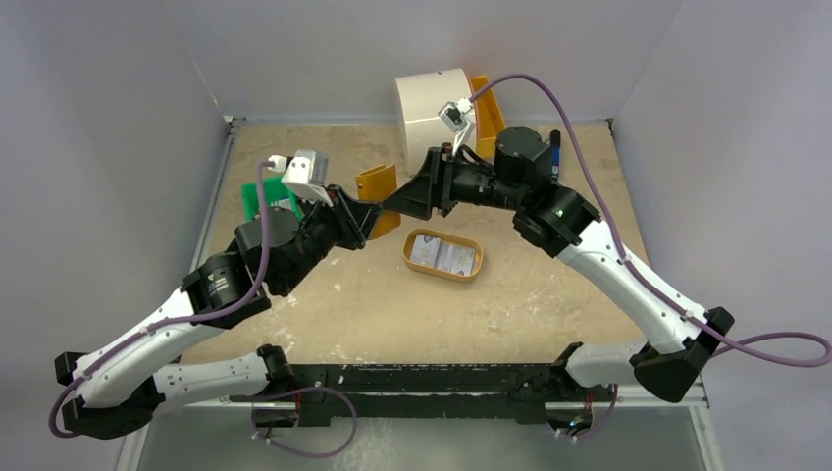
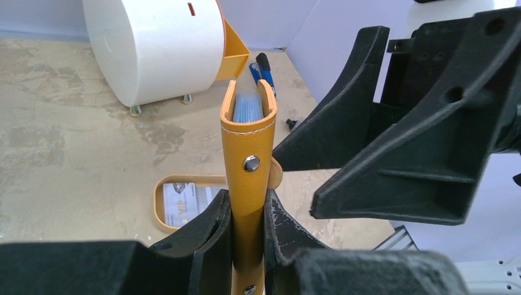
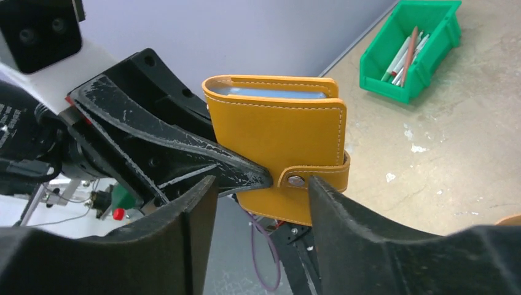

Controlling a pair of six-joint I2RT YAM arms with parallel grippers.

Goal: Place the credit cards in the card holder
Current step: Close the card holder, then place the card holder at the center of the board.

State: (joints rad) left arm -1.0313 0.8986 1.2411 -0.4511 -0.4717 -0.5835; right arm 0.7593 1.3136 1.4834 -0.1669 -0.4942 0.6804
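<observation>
The snap flap (image 3: 297, 180) lies closed across the holder with cards inside. My left gripper will bring the holder back and down to the empty table nearer my base.
My left gripper (image 2: 247, 196) is shut on the lower part of the orange card holder (image 2: 249, 141), holding it upright above the table. Bluish card edges (image 2: 247, 107) show inside the holder's open top (image 3: 270, 92). My right gripper (image 3: 261, 179) stands open beside the holder's snap flap (image 3: 297, 180), with nothing between its fingers. In the top view both grippers meet at the card holder (image 1: 378, 184) left of centre. More credit cards (image 1: 443, 255) lie flat in the oval tan tray (image 1: 442, 276), which the left wrist view also shows below the holder (image 2: 184, 198).
A white round cabinet (image 1: 437, 103) with an orange drawer (image 1: 486, 103) stands at the back. A green bin (image 3: 411, 52) of sticks sits at the left behind my left arm. A blue and black tool (image 2: 261, 67) lies by the cabinet.
</observation>
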